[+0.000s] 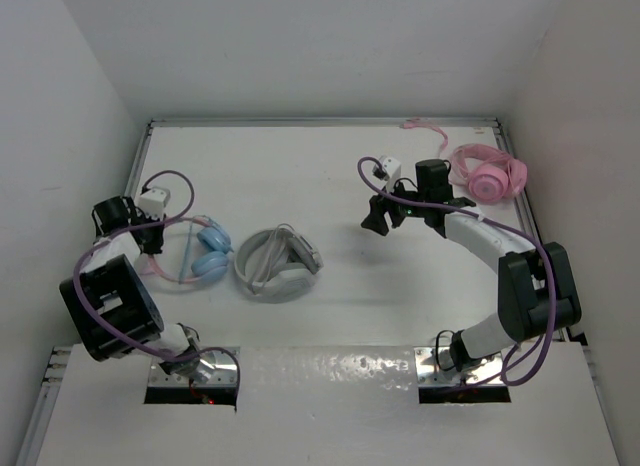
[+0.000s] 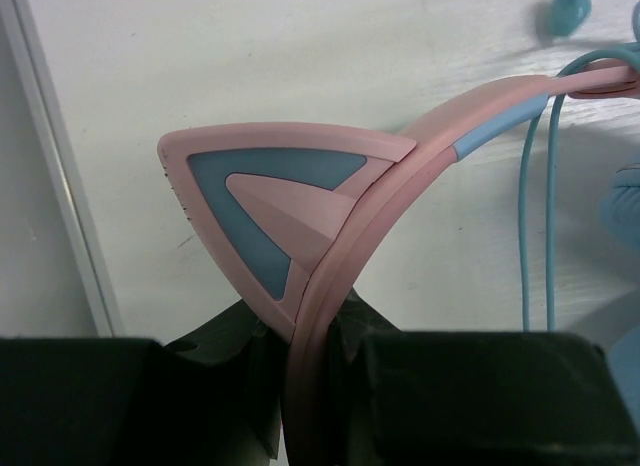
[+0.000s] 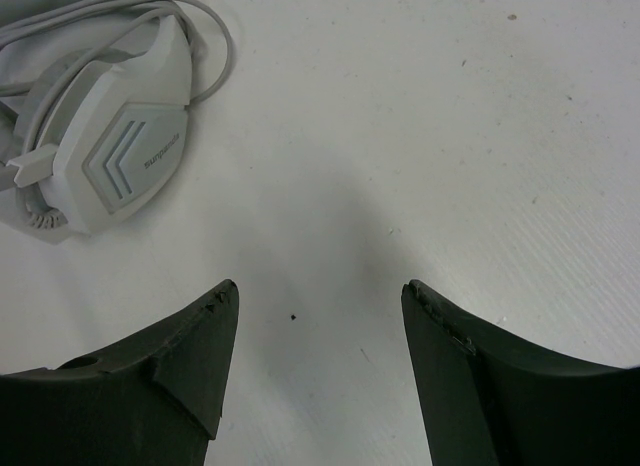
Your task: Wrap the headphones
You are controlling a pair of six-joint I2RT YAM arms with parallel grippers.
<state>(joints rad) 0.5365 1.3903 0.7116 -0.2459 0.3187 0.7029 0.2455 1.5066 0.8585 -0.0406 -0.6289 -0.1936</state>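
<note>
My left gripper holds the headband and will next lower it a little toward the ear cups, then open at the table.
The headphones [image 1: 212,254] lie at the left of the table, with light blue ear cups and a pink headband. In the left wrist view the pink cat ear [image 2: 270,186] with its blue inset fills the middle, and the thin light blue cable [image 2: 535,216] runs down the right side. My left gripper [image 2: 308,336] is shut on the pink headband just below the cat ear; in the top view it [image 1: 150,242] sits left of the ear cups. My right gripper [image 1: 378,218] is open and empty over bare table in the middle; the right wrist view shows nothing between its tips [image 3: 320,296].
White-grey headphones [image 1: 278,264] lie in the middle, right of the blue ones, and also show in the right wrist view [image 3: 100,146]. All-pink headphones [image 1: 488,174] lie at the back right. A metal rail [image 2: 60,186] edges the table at the left.
</note>
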